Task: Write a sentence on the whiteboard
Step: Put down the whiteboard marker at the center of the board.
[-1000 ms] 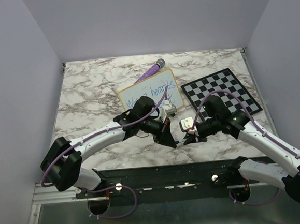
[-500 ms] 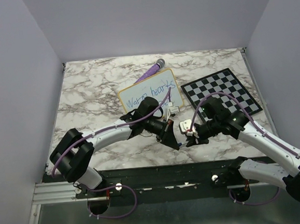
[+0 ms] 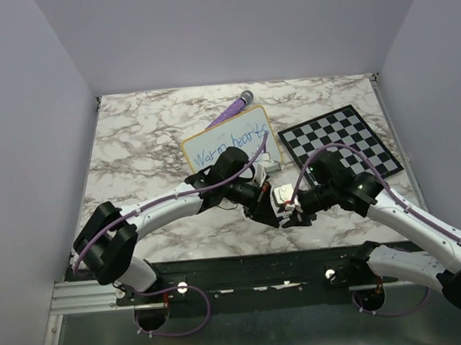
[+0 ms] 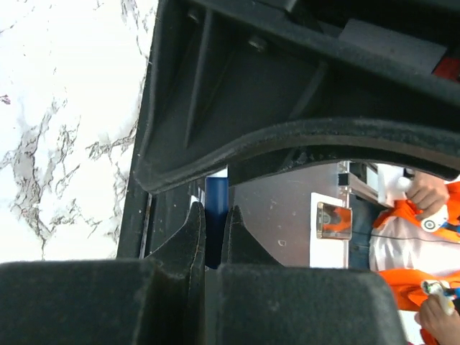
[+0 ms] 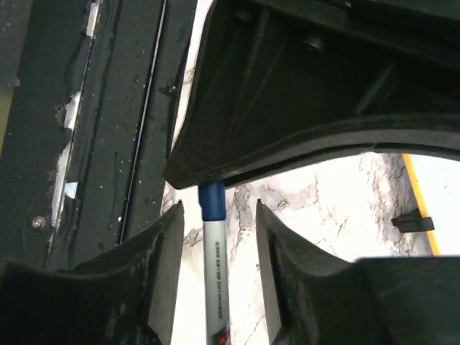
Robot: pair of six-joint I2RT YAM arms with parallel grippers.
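Note:
Next, my left gripper swings to its left in the top view, to bare tabletop beside the whiteboard (image 3: 230, 144), then lowers and releases the marker.
The whiteboard (image 3: 230, 144), with its yellow-tan frame, lies mid-table. It bears the sentence (image 3: 230, 147) in blue, reading "Warm hearts". Its yellow edge and a black foot show in the right wrist view (image 5: 415, 188). My left gripper (image 3: 269, 214) meets my right gripper (image 3: 290, 214) in front of the board, near the table's front edge. The left gripper (image 4: 213, 215) is shut on the blue end of a marker (image 4: 215, 198). The right gripper (image 5: 218, 212) is open, and its jaws stand either side of the marker's grey barrel (image 5: 215, 277) without touching it.
A black-and-white chessboard (image 3: 340, 144) lies at the right. A purple microphone-like object (image 3: 233, 108) lies behind the whiteboard. A small white part of my left gripper sits by the board's near right corner. The black mounting rail (image 3: 246, 267) runs along the front edge.
The left gripper has closed in on the right one. The left moved right with the marker, and the right stayed in place and opened its jaws, letting go of the barrel.

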